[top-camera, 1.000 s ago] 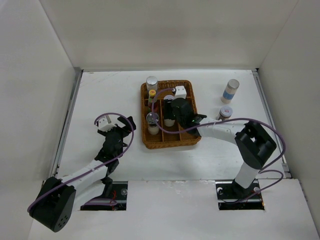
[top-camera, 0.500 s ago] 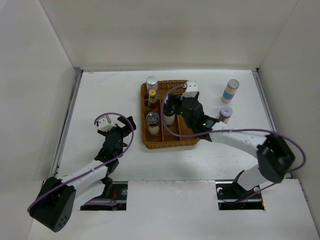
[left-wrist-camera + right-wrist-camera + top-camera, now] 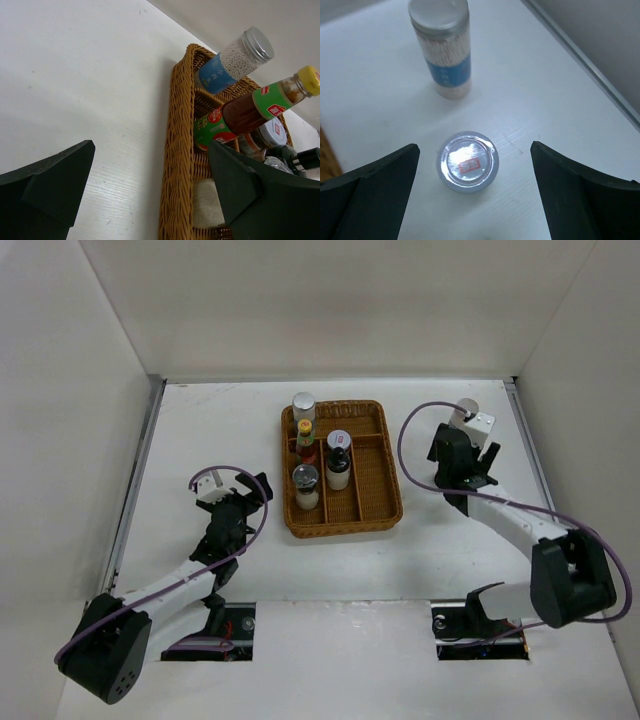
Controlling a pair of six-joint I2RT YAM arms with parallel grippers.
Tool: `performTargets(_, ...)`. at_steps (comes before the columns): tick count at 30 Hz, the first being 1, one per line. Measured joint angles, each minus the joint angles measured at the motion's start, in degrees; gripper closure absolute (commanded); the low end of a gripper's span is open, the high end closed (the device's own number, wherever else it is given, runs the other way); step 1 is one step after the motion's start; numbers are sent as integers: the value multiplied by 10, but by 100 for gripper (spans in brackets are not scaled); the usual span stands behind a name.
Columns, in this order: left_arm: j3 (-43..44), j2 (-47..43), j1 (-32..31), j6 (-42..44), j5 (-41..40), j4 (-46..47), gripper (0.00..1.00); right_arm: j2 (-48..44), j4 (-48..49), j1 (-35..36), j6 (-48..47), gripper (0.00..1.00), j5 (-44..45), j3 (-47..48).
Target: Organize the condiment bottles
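I should lower my right gripper next and close it: the red-labelled shaker's round lid is between my open fingers.
The wicker tray (image 3: 380, 502) holds several condiment bottles: a silver-lidded jar (image 3: 303, 405), a yellow-capped dark sauce bottle (image 3: 304, 436), a red-labelled shaker (image 3: 339, 440), a black-capped bottle (image 3: 338, 467) and another silver-lidded jar (image 3: 305, 483). My right gripper (image 3: 462, 462) is open right of the tray. In the right wrist view it (image 3: 474, 147) hangs over a small red-labelled shaker (image 3: 467, 161) standing on the table, a finger on each side and not touching. The blue-banded pale jar (image 3: 442, 50) stands just beyond. My left gripper (image 3: 232, 492) is open and empty left of the tray.
The left wrist view shows the tray's left wall (image 3: 180, 150) close ahead, with the blue-labelled jar (image 3: 235, 60) and yellow-capped bottle (image 3: 260, 102) behind it. The enclosure's right wall edge (image 3: 585, 65) runs near the blue-banded jar.
My right gripper has left the tray's middle compartment, where the black-capped bottle now stands with a jar just behind it, and swung right to over the small shaker. The left arm has not moved.
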Motion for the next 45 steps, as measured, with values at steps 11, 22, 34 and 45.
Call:
performTargets(11, 0, 12, 0, -2, 17, 0, 0, 98, -22, -56, 11, 19, -105, 23)
performTargets(22, 0, 26, 0, -3, 21, 0, 0, 94, -25, -50, 38, 49, -131, 19)
performTargets(34, 0, 25, 2, -4, 21, 0, 0, -108, -35, 273, 29, 49, -115, 16)
performTargets(45, 0, 16, 2, -5, 21, 0, 0, 69, -9, 358, 30, 47, -155, 60)
